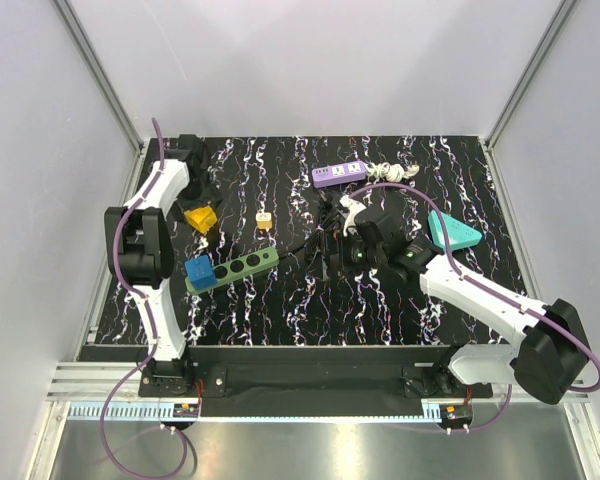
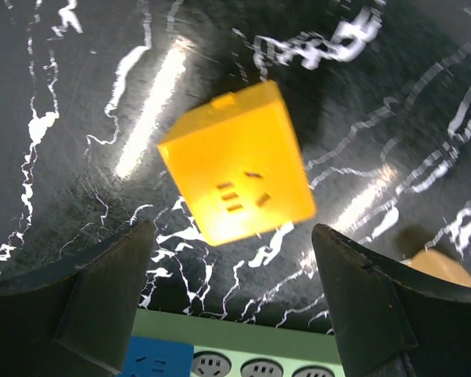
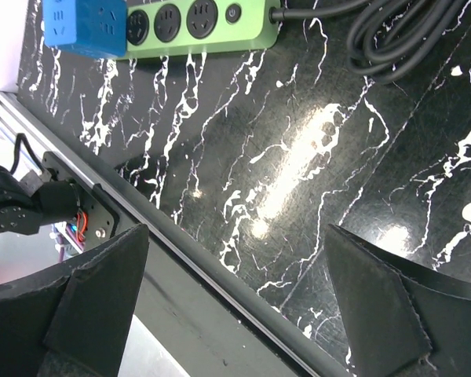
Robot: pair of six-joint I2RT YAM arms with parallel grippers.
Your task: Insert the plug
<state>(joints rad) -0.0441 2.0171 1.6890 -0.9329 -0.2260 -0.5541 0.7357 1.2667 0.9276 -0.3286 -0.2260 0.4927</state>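
My left gripper lowers onto the yellow adapter cube [image 1: 201, 217] [image 2: 235, 161] and closes on its opposite sides next, since the cube lies below, between the open fingers.
A green power strip [image 1: 242, 266] lies at the left of the table with a blue adapter [image 1: 199, 271] on its left end. It also shows in the left wrist view [image 2: 243, 345] and the right wrist view [image 3: 196, 27]. A yellow adapter cube [image 1: 201, 217] lies behind it, and a small beige plug [image 1: 263, 217] lies to its right. My left gripper [image 1: 198, 196] is open and empty, hovering just over the yellow cube [image 2: 235, 161]. My right gripper [image 1: 342, 243] is open and empty above the table's middle, next to a coiled black cable [image 3: 392, 31].
A purple power strip [image 1: 340, 173] with a white cable [image 1: 390, 172] lies at the back. A teal triangular adapter [image 1: 452, 231] lies at the right. The table's front edge [image 3: 220, 275] runs under my right gripper.
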